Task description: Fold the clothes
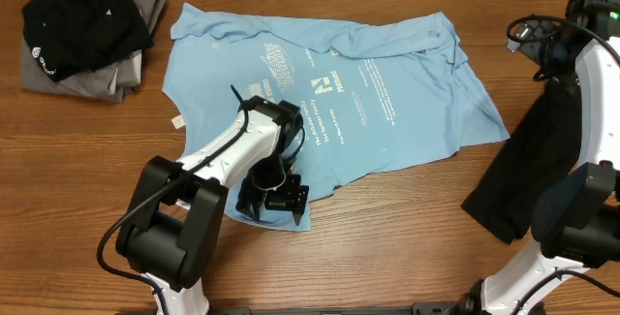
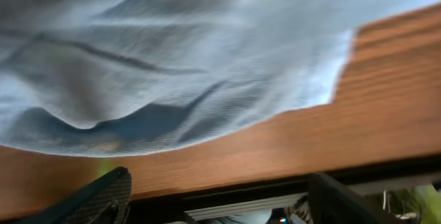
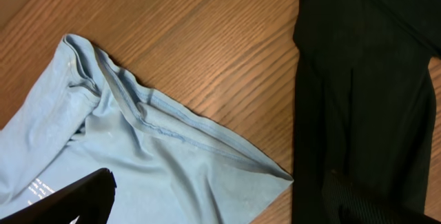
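The left gripper moves down toward the tabletop onto the near hem by the shirt's bottom corner [image 1: 289,224] [image 2: 275,107] next, since its open fingers are short of the cloth.
The light sky-blue T-shirt [image 1: 339,82] lies spread on the wooden table, white lettering up; no red mark shows. My left gripper [image 1: 274,195] is open and low over the shirt's near hem. In the left wrist view its fingers [image 2: 220,200] are wide apart and empty, with the hem [image 2: 207,79] just ahead. My right gripper [image 1: 548,55] is raised at the far right, and in the right wrist view it [image 3: 220,200] is open and empty above the shirt's corner [image 3: 207,162]. A long black garment [image 1: 533,170] lies at the right and also shows in the right wrist view [image 3: 365,79].
A pile of black and grey clothes [image 1: 87,24] sits at the back left corner. Bare wooden table [image 1: 407,237] runs along the front. The table's front edge [image 2: 275,186] is close below my left gripper.
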### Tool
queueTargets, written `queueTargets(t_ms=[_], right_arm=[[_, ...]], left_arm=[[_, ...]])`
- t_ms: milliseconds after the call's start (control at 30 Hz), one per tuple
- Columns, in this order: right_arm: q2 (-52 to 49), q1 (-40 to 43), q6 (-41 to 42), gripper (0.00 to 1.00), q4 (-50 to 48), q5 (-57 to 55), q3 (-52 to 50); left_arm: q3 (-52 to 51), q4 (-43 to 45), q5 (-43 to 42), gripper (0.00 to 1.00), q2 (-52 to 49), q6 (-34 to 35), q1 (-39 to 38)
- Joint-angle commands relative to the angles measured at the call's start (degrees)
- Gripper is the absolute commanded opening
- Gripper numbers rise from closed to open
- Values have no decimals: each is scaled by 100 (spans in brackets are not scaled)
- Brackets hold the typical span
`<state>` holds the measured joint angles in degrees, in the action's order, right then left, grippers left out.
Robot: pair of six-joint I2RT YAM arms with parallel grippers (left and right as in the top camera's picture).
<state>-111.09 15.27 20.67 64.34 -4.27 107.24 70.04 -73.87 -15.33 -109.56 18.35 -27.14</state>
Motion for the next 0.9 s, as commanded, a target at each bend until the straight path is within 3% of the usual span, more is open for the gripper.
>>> queueTargets(t_ms=[0, 233, 733, 833, 867], right_arm=[[-15, 20, -59, 100, -63, -11, -11], [-15, 24, -166, 100, -46, -13, -11], [-15, 24, -164, 100, 52, -11, -11], [-15, 24, -164, 100, 74, -9, -11], [-15, 24, -164, 100, 85, -11, -11]], left_arm=[[-267, 74, 155, 83, 7, 636, -7], [-654, 494, 157, 82, 7, 1305, -66], [-890, 1484, 791, 82, 7, 1611, -59], [-892, 1456, 831, 74, 7, 1591, -59], [-892, 1453, 833, 63, 7, 1589, -59]])
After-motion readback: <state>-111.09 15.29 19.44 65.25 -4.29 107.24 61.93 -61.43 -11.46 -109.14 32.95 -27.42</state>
